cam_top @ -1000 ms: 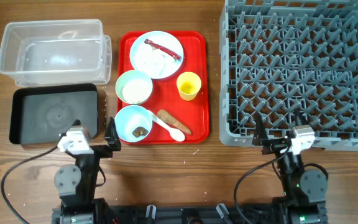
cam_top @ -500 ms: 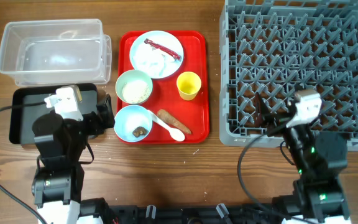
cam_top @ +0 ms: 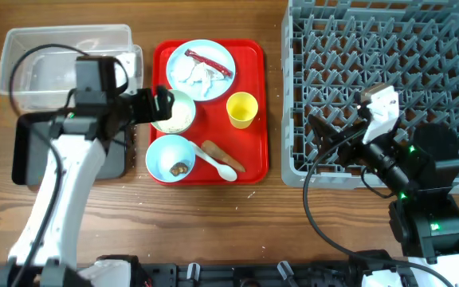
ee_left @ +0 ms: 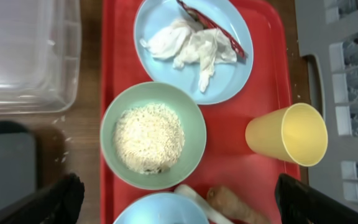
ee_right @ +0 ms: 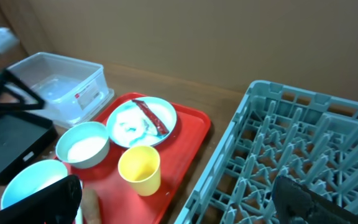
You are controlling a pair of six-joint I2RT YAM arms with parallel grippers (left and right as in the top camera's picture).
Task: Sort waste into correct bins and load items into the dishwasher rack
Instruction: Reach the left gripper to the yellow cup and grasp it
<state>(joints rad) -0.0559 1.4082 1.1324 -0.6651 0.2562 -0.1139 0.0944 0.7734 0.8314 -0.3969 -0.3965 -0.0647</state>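
Note:
My left gripper moves over and down astride its bowl-side rim [cam_top: 229, 105] [ee_left: 283, 133] next, as the open-topped yellow cup stands below and to the gripper's right in the overhead view.
On the red serving tray, a pale blue plate [cam_top: 213, 80] holds white tissue [ee_left: 191, 46] and a red wrapper [ee_left: 213, 25]. A pale green bowl [ee_left: 120, 106] holds rice grains [ee_left: 148, 137]. A light blue bowl [cam_top: 166, 153] holds brown scraps [cam_top: 180, 168]. Beside it lie a white spoon [cam_top: 217, 165] and a long brown piece [cam_top: 228, 159]. The yellow cup [cam_top: 241, 109] stands upright. My left gripper [cam_top: 162, 102] hovers open and empty above the green bowl. My right gripper [cam_top: 325, 135] is open and empty over the grey rack's [cam_top: 389, 88] front left corner.
The clear tub [cam_top: 66, 64] stands at the back left. The black tray [cam_top: 30, 151] sits in front of it, partly hidden by my left arm. The red serving tray [cam_top: 255, 159] lies between the bins and the rack. Cables trail near the table's front edge.
Both arms have risen from the front edge. The left arm swung forward and right to above the green bowl. The right arm moved up over the rack's front left corner.

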